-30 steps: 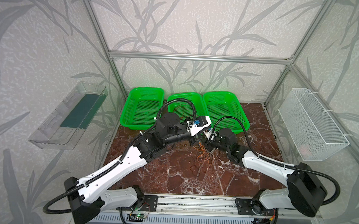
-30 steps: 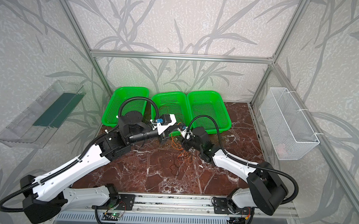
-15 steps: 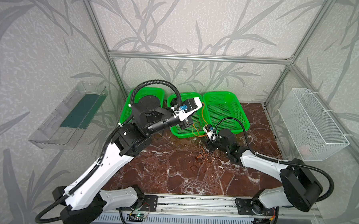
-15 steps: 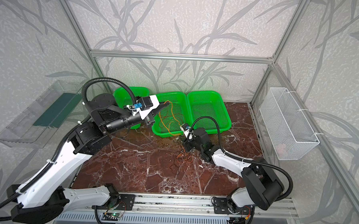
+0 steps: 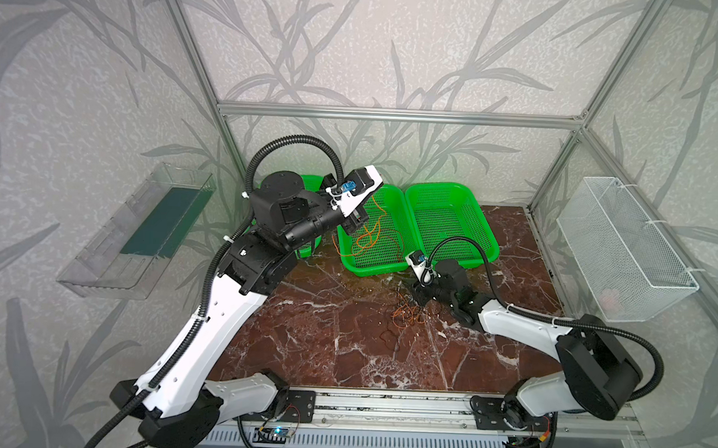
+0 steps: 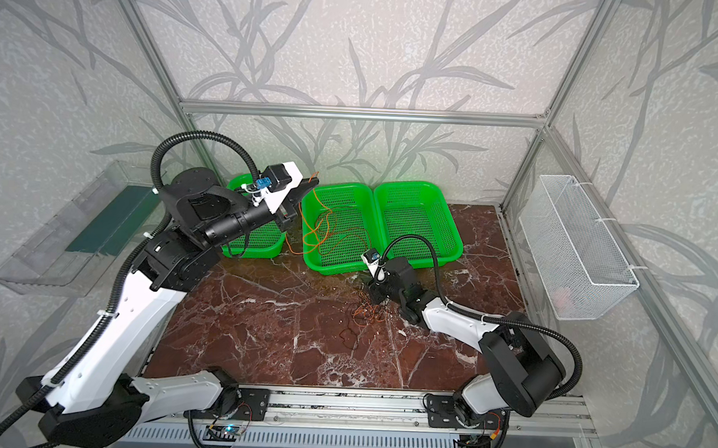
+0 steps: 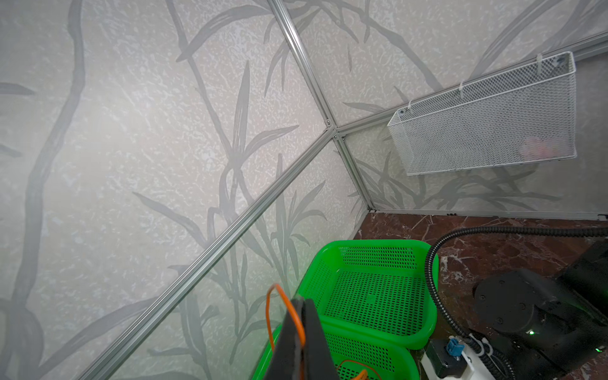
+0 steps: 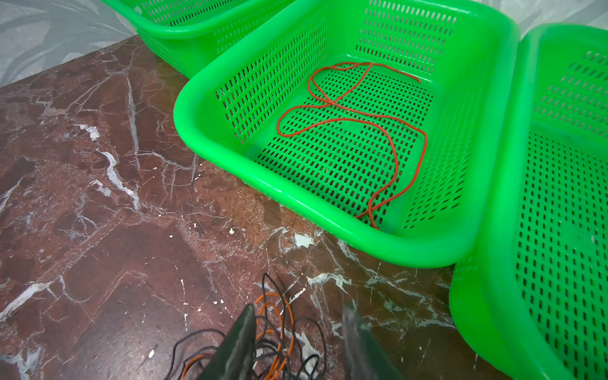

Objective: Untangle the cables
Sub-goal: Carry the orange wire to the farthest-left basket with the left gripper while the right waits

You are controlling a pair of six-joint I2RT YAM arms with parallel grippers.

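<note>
My left gripper should move over the basket nearest the plastic shelf (image 6: 264,234) next, then go down and let go, because the orange cable it holds still hangs in the air and isn't over that basket yet.
My left gripper (image 6: 312,183) is raised high, not yet over the left green basket, and is shut on an orange cable (image 7: 296,316). That orange cable (image 6: 319,227) hangs in loops in the air and not into the middle basket (image 6: 334,267). A red cable (image 8: 345,115) lies loose in the middle green basket. Black and orange cables (image 5: 407,314) remain tangled on the marble table. Low over this tangle (image 8: 276,329), my right gripper (image 8: 299,309) stands open, one finger (image 8: 245,329) among the loops. A black loop (image 6: 348,337) lies nearer the front.
Three green baskets stand along the back: left (image 6: 260,252), middle, right (image 5: 487,239). A white wire basket (image 5: 630,253) hangs on the right wall and a clear plastic shelf (image 5: 140,228) on the left wall. Aluminium posts frame the cell.
My left arm has risen and swung left from the table's middle, drawing the orange cable out of the tangle. The right gripper stayed at the tangle.
</note>
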